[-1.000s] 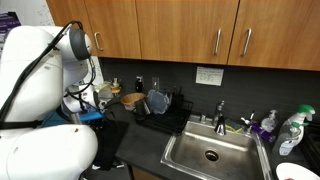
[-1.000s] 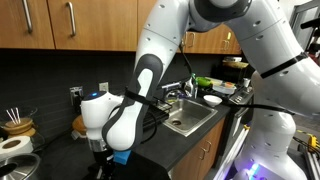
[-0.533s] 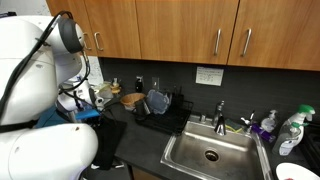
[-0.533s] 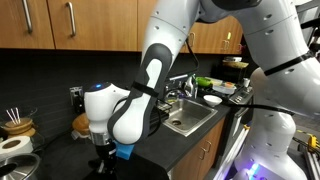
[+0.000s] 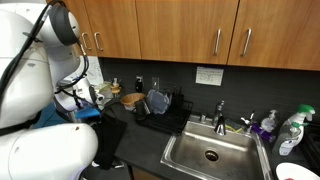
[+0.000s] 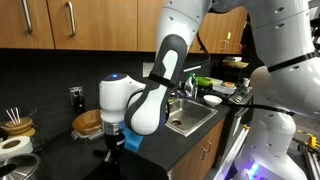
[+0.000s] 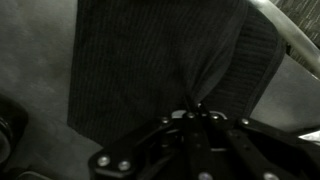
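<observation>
My gripper carries the pinched fold toward the counter before the dish rack next and releases it there, since the cloth lies creased around its fingers.
In the wrist view my gripper [image 7: 197, 108] is shut on a pinched fold of a dark grey ribbed cloth [image 7: 150, 60]. The cloth spreads out from the fingertips over the dark countertop [image 7: 40, 70]. In an exterior view the gripper [image 6: 111, 150] hangs just above the black counter, below the white wrist [image 6: 120, 97], and the cloth is hard to make out against the dark surface. In an exterior view a dark cloth shape [image 5: 112, 140] shows beside the robot's white body [image 5: 45, 150], and the gripper itself is hidden.
A steel sink [image 5: 210, 152] with a faucet [image 5: 221, 113] lies along the counter. A dish rack [image 5: 160, 108] holds a clear plastic food container and a dark cup. Bottles [image 5: 292, 130] stand past the sink. A wooden bowl [image 6: 88, 123] and cups [image 6: 15, 128] sit near the gripper. Wooden cabinets [image 5: 180, 30] hang overhead.
The arm has risen a little, carrying the wrist with it. The jaws have stayed shut on the cloth.
</observation>
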`<state>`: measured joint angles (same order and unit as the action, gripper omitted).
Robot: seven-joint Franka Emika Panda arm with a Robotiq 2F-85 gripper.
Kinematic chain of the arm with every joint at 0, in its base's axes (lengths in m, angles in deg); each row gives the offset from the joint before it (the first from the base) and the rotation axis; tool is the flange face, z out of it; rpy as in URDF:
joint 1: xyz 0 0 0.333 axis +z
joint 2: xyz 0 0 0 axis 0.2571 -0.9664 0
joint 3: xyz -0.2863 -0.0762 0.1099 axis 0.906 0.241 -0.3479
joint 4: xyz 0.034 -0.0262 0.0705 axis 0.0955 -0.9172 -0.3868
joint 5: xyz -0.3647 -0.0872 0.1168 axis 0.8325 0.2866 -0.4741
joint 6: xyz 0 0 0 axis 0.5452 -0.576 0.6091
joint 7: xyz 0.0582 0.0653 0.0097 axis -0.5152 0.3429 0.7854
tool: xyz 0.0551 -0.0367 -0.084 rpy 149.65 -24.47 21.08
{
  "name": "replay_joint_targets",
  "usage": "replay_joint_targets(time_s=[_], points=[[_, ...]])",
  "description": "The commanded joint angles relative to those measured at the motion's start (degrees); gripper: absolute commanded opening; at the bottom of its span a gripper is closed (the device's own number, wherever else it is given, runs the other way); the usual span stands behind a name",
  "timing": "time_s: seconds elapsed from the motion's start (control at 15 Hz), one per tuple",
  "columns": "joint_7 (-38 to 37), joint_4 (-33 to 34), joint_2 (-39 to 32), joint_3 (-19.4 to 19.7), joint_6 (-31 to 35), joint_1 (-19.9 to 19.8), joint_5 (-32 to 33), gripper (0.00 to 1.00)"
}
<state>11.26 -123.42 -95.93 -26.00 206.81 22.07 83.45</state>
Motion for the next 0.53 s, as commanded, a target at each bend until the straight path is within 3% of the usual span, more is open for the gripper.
replay_joint_targets(time_s=[0.0,0.47], points=[[-3.0,-5.7,5.7,2.2,3.3,1.3,1.9,0.01],[-3.0,-12.3,11.4,4.0,9.9,0.0,1.1,0.01]])
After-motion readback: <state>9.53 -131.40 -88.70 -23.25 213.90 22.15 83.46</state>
